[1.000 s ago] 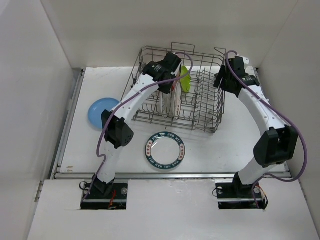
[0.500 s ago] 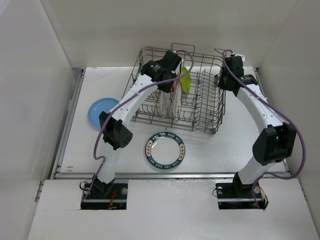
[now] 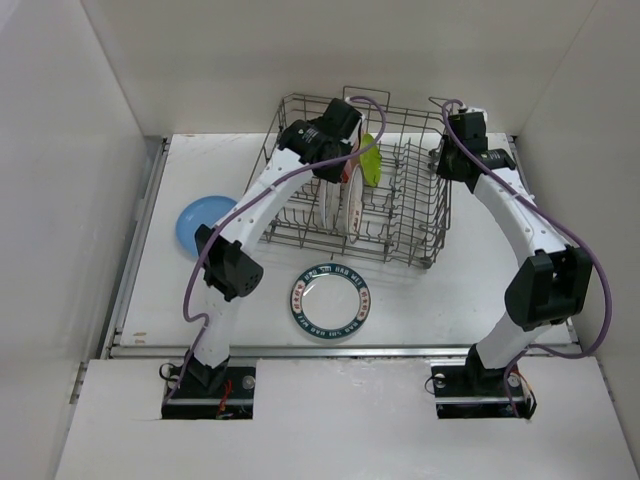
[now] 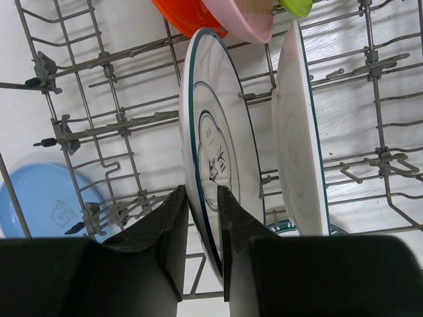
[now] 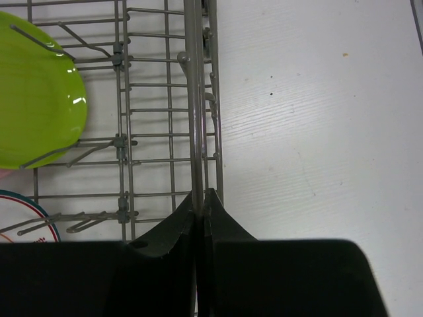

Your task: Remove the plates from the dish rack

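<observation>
Next, my left gripper rises, then comes back and down, tilting flat over the printed-rim plate (image 3: 331,301).
The grey wire dish rack (image 3: 412,215) stands at the back of the table. Two white plates with dark rims stand upright in it. My left gripper (image 4: 201,191) is shut on the rim of the left one (image 4: 218,132); the other (image 4: 297,145) stands just to its right. Beyond them sit an orange-red plate (image 4: 182,16), a pink plate (image 4: 241,16) and a lime-green plate (image 5: 36,99). My right gripper (image 5: 200,195) is shut on the rack's right rim wire (image 5: 193,99). From above, the left gripper (image 3: 340,170) is over the rack's middle, the right gripper (image 3: 440,165) at its right side.
A blue plate (image 3: 205,222) lies flat on the table left of the rack. A white plate with a dark printed rim (image 3: 331,301) lies flat in front of the rack. White walls close in the table on the left, back and right.
The right gripper has shifted slightly toward the back along the rack's right side and shut on its rim wire. The left gripper has kept its hold on the white plate and risen a little.
</observation>
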